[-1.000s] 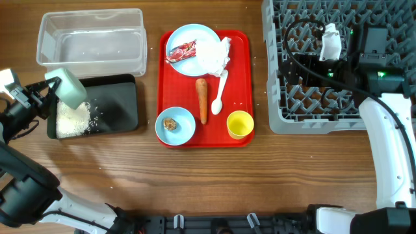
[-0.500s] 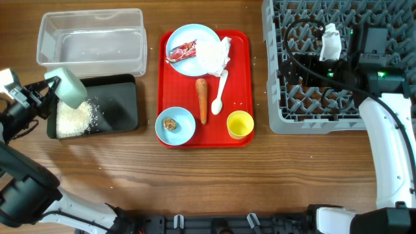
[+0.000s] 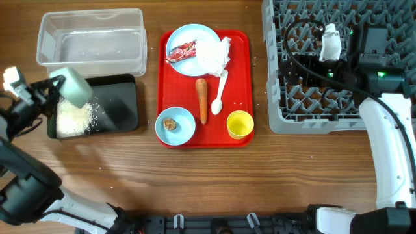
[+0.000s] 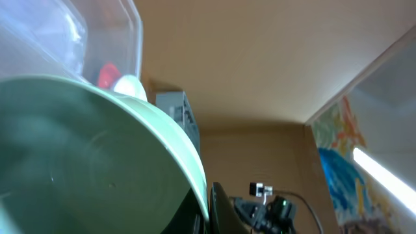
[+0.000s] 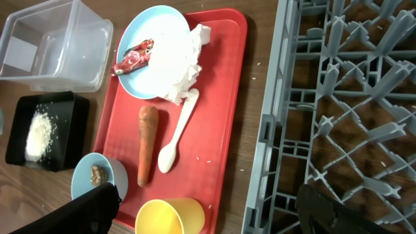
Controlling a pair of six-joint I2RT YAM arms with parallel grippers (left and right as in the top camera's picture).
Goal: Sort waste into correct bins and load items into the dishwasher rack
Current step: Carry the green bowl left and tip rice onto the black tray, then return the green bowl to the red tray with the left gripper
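Observation:
I need to swing my left gripper over to the red tray next, turn the bowl upright and lower it onto the bare patch [image 3: 178,90] beside the carrot, as the bowl's rice is already tipped out.
My left gripper [image 3: 55,88] is shut on the rim of the pale green bowl [image 3: 75,88] and holds it tilted over the black tray [image 3: 123,107], where loose white rice [image 3: 73,118] lies in a heap. The bowl [image 4: 78,156] fills the lower left of the left wrist view. The clear tub [image 3: 91,42] stands behind the tray. On the red tray [image 3: 240,78] are the light blue plate [image 3: 182,39] with red wrapper [image 3: 181,52] and white napkin [image 3: 213,55], carrot [image 3: 202,99], white spoon [image 3: 220,94], yellow cup [image 3: 240,124], and light blue bowl [image 3: 175,125] holding a brown scrap. My right gripper [image 5: 208,211] is open and empty above the grey rack [image 3: 331,65].
The red tray sits between the bins and the rack, whose left edge [image 5: 270,130] shows in the right wrist view. A few stray rice grains lie on the red tray and on the wood near the rack. Bare wooden table runs along the front.
The left gripper has shifted slightly right and back with the green bowl, still tilted over the black tray. A few more rice grains lie scattered there. The right arm has not moved.

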